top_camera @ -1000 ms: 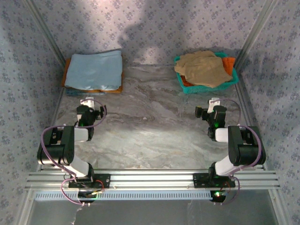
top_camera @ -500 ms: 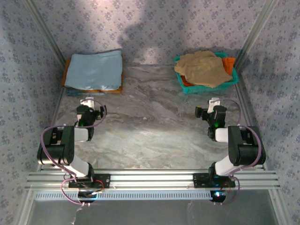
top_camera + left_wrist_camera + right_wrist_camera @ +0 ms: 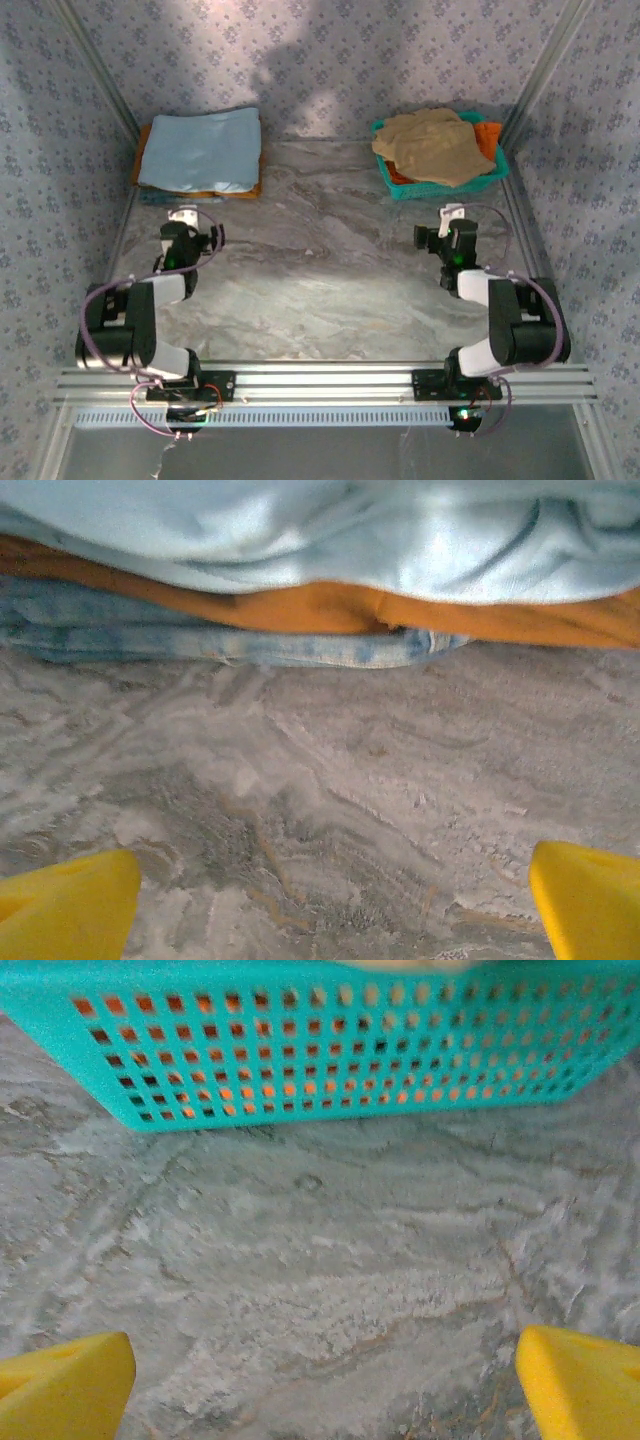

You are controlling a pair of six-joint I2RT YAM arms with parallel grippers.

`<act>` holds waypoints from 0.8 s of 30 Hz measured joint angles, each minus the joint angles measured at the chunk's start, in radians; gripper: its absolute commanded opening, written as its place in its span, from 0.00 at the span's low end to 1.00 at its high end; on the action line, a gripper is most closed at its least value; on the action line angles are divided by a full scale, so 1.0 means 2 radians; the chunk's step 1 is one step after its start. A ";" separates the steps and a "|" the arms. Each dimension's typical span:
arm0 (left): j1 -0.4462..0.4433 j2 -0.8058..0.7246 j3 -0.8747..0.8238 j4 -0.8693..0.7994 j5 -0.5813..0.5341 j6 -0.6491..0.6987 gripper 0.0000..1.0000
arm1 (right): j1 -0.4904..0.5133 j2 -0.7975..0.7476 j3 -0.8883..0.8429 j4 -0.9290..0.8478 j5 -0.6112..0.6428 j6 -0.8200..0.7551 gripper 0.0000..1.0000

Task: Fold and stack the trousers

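Next, my right gripper rises, reaches outward over the basket's near side and descends onto the tan trousers' middle [image 3: 430, 152], which lies outward behind that side of the basket.
The tan trousers [image 3: 432, 145] lie crumpled on top of a teal basket [image 3: 445, 188] at the back right of the table. My right gripper [image 3: 452, 215] hovers low just in front of that basket, open; its yellow fingertips [image 3: 62, 1385] stand far apart over bare marble. My left gripper [image 3: 183, 216] sits on the left side, just short of a folded stack, also open. The left gripper's fingers [image 3: 66, 908] are spread wide with nothing between them.
A light blue folded cloth [image 3: 203, 150] tops a stack at the back left, over an orange layer [image 3: 320, 608] and denim [image 3: 200, 645]. An orange garment [image 3: 488, 135] lies under the trousers, glowing through the basket wall [image 3: 300, 1050]. Patterned walls close in three sides.
Both arms have reached slightly forward, away from their bases. The left gripper is closer to the stack and the right gripper closer to the basket.
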 measured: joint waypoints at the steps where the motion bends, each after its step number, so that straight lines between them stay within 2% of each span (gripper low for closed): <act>1: 0.000 -0.025 0.013 -0.026 0.002 -0.004 1.00 | 0.009 -0.020 0.012 -0.022 0.009 0.000 1.00; 4: -0.001 -0.102 0.065 -0.094 0.014 -0.027 0.99 | 0.032 -0.093 0.069 -0.117 0.035 0.023 1.00; 6: -0.003 -0.148 0.113 -0.144 0.020 -0.053 1.00 | 0.041 -0.124 0.147 -0.210 0.059 0.057 1.00; 10: -0.004 -0.198 0.214 -0.252 0.028 -0.112 1.00 | 0.044 -0.126 0.319 -0.362 0.081 0.124 1.00; 12: -0.004 -0.209 0.262 -0.308 0.027 -0.154 1.00 | 0.034 -0.126 0.376 -0.421 0.086 0.176 1.00; 15: 0.001 -0.225 0.299 -0.369 0.027 -0.213 1.00 | -0.019 -0.131 0.397 -0.461 0.040 0.240 0.96; 18: 0.016 -0.249 0.284 -0.390 0.039 -0.259 1.00 | -0.056 -0.113 0.403 -0.496 0.007 0.270 0.98; 22: 0.025 -0.230 0.274 -0.436 0.046 -0.295 1.00 | -0.053 -0.030 0.467 -0.550 -0.035 0.265 1.00; 24: 0.025 -0.206 0.274 -0.459 0.068 -0.302 0.96 | -0.049 0.025 0.515 -0.578 -0.049 0.248 1.00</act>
